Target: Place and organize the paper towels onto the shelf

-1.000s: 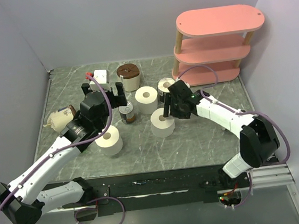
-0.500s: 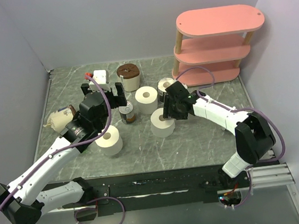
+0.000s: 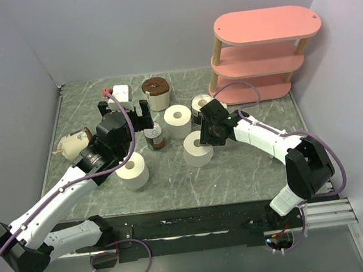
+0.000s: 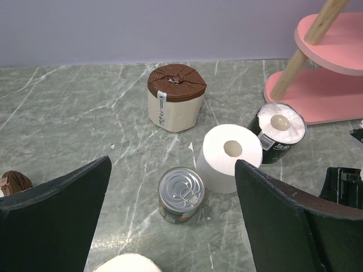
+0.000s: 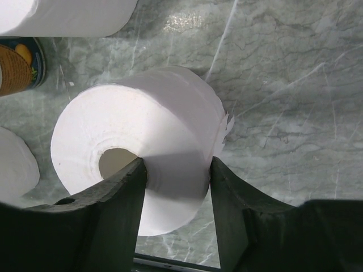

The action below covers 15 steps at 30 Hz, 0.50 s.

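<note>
My right gripper moves up and outward next, to the right in the top view, and releases the roll on the pink top board's wall-side end (image 3: 298,22), because it's bare.
My right gripper (image 3: 205,135) is shut on the wall of a plain white paper towel roll (image 3: 197,150) standing on the table. In the right wrist view one finger (image 5: 122,195) is at the hollow core and the other is outside the roll (image 5: 142,141). My left gripper (image 3: 125,109) is open and empty above a small metal can (image 4: 181,194). Loose rolls: white (image 3: 178,121), black-printed (image 3: 200,107), white (image 3: 132,171), brown-topped cream (image 3: 156,93). The pink shelf (image 3: 264,56) stands at the far right with bare boards.
A small can (image 3: 154,137) stands between the arms. The table is bare at the back left. A cream roll (image 3: 72,146) lies on its side by the left wall. Walls close off the table's left, back and right.
My right gripper has shifted slightly left and settled onto the white roll's wall. The left arm and the other rolls have not moved.
</note>
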Tool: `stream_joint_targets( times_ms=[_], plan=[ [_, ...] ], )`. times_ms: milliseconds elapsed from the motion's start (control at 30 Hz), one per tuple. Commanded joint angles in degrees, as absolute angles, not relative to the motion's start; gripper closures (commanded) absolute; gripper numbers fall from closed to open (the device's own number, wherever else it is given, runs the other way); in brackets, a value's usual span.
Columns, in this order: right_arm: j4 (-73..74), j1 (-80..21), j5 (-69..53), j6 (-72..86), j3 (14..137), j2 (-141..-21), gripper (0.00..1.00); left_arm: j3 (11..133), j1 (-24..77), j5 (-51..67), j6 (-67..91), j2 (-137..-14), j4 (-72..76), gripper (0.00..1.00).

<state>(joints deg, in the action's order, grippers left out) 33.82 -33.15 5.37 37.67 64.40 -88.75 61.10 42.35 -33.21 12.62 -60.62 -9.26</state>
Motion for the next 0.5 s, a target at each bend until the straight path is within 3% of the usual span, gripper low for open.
stream_joint_targets(
  times_ms=[0,233,467],
  plan=[
    [34.8,-33.6,7.9,37.9,68.8,-83.6,0.57,61.3,42.5,-34.4,11.2,-60.2,-7.2,0.04],
    [40.8,-33.3,10.0,34.8,79.3,-76.8,0.59,60.9,42.5,-35.5,10.7,-59.9,-6.7,0.04],
    [44.6,-28.2,19.1,28.2,99.8,-74.0,0.58,60.7,42.6,-36.1,10.4,-58.5,-6.6,0.04]
  ],
)
